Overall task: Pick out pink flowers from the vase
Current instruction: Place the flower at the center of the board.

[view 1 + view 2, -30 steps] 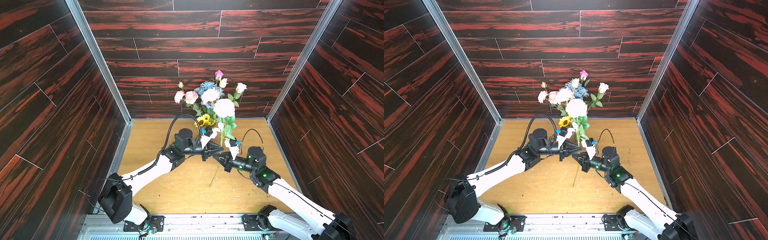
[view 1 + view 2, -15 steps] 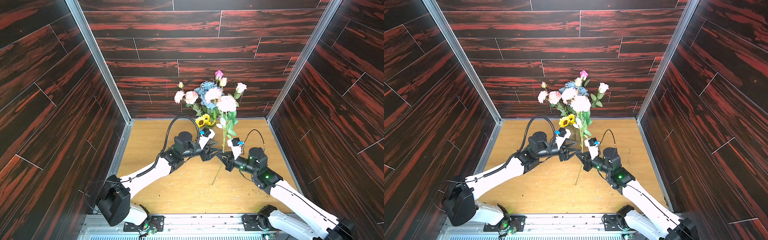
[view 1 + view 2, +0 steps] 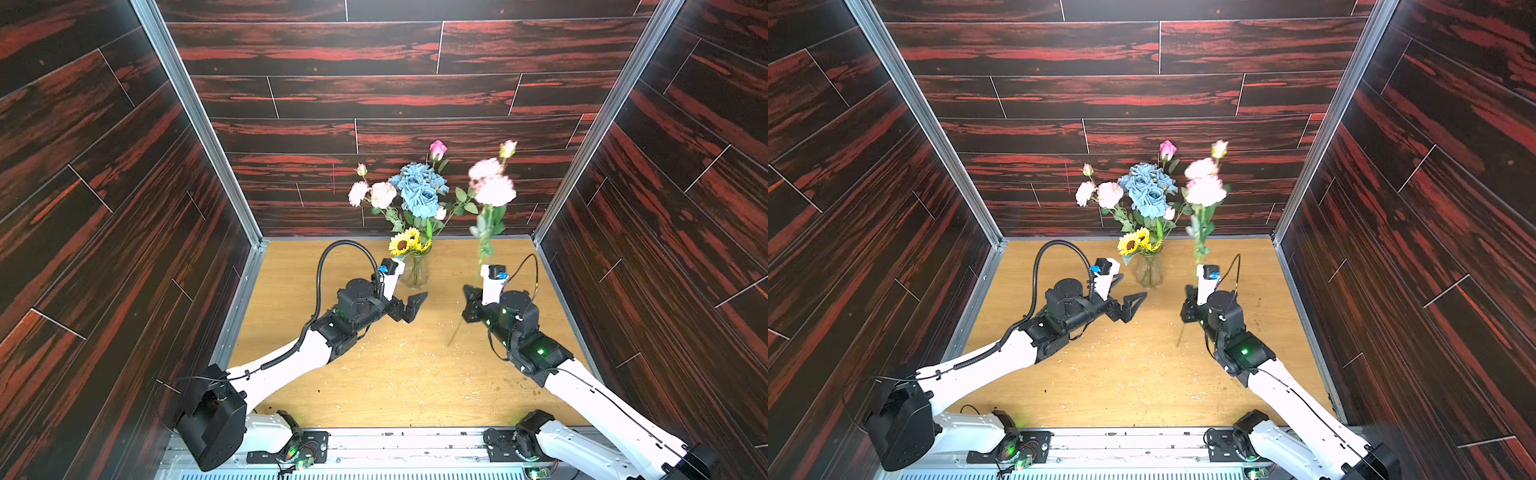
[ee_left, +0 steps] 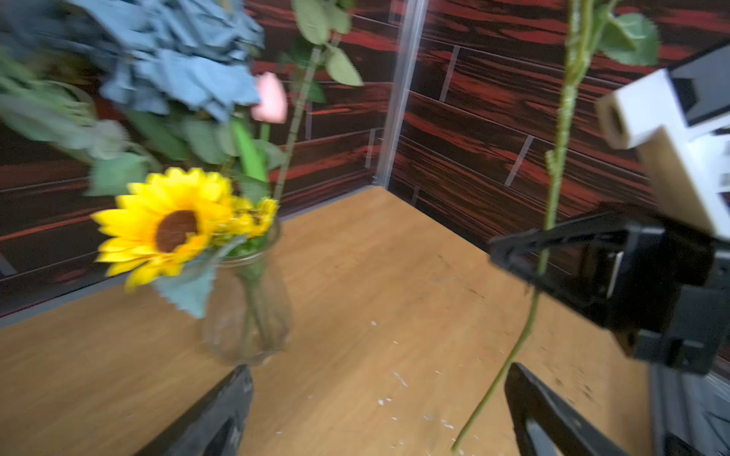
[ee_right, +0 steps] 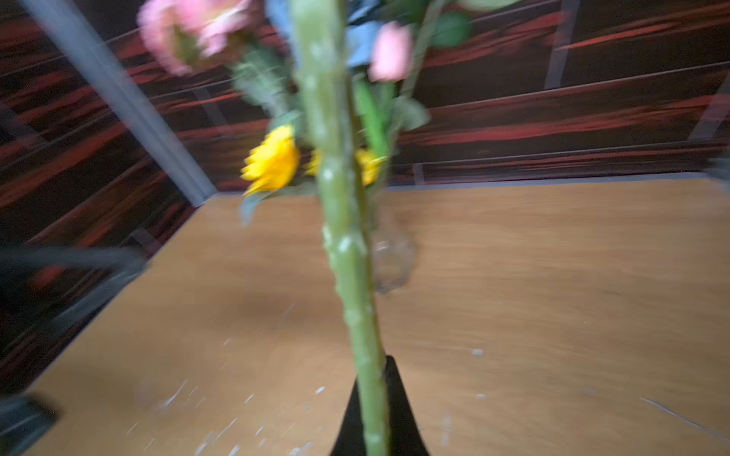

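Observation:
The robot's right gripper will next turn to tip the pink flower flat, go down to the open wooden floor below and let go of the flower's green stem, because it is clear of the vase.
The clear glass vase stands at the back of the wooden floor, holding pink flowers, a pink rosebud, blue roses and sunflowers. My right gripper is shut on the green stem of a separate pink flower, held upright to the right of the vase and clear of it. The stem's lower end hangs below the jaws. My left gripper is open and holds nothing, in front of the vase and slightly left of it.
Blue roses and yellow sunflowers share the vase. Dark wood-panel walls close in the floor on three sides. Small pale crumbs lie scattered on the floor between the arms.
My left gripper has opened and drawn back to the left. My right gripper has carried the pink flower to the right, away from the vase's bouquet.

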Robot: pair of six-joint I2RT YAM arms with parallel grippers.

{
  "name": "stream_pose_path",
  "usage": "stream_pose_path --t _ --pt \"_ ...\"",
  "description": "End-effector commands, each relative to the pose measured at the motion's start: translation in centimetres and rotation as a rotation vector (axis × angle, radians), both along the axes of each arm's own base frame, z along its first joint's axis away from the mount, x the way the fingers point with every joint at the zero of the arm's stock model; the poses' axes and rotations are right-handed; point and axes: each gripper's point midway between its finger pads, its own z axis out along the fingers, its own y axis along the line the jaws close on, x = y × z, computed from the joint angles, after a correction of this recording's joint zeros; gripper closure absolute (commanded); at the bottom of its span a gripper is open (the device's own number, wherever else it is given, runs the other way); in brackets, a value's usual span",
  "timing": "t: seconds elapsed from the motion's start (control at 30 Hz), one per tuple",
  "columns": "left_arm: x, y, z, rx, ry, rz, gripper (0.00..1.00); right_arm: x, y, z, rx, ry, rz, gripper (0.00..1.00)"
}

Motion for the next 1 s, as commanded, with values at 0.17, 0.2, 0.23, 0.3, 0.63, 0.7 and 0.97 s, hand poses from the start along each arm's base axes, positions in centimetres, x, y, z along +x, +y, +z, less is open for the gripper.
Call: stream_pose_path --t 0.17,0.2,0.23,0.3,0.63,0.7,0.97 --pt "2.6 4.2 0.2 -0.103 -0.021 0.293 0.00 3.4 -9.9 -3.7 0.075 0.239 -0.360 1.00" --pt "2.8 4.2 -0.2 -0.077 -0.007 0.300 0.00 3.8 -10.5 -4.8 0.111 0.294 -0.357 1.00" --pt "2.9 4.0 -0.6 -0.051 0.008 0.301 0.00 4.2 -10.8 -6.1 0.150 0.353 -0.339 1.00" --pt "3.1 3.8 -1.3 -0.031 0.034 0.302 0.00 5.0 -10.6 -8.3 0.265 0.471 -0.270 1.00" --pt "3.0 3.1 -2.8 -0.015 0.042 0.262 0.00 6.7 -6.2 -14.2 0.588 0.751 0.016 1.00" --pt "2.9 3.1 -2.9 -0.010 0.038 0.255 0.00 6.6 -5.5 -15.4 0.619 0.803 0.049 1.00" --pt "2.9 2.8 -4.0 0.004 0.059 0.247 0.00 5.0 -5.9 -20.2 0.570 0.917 0.008 1.00"
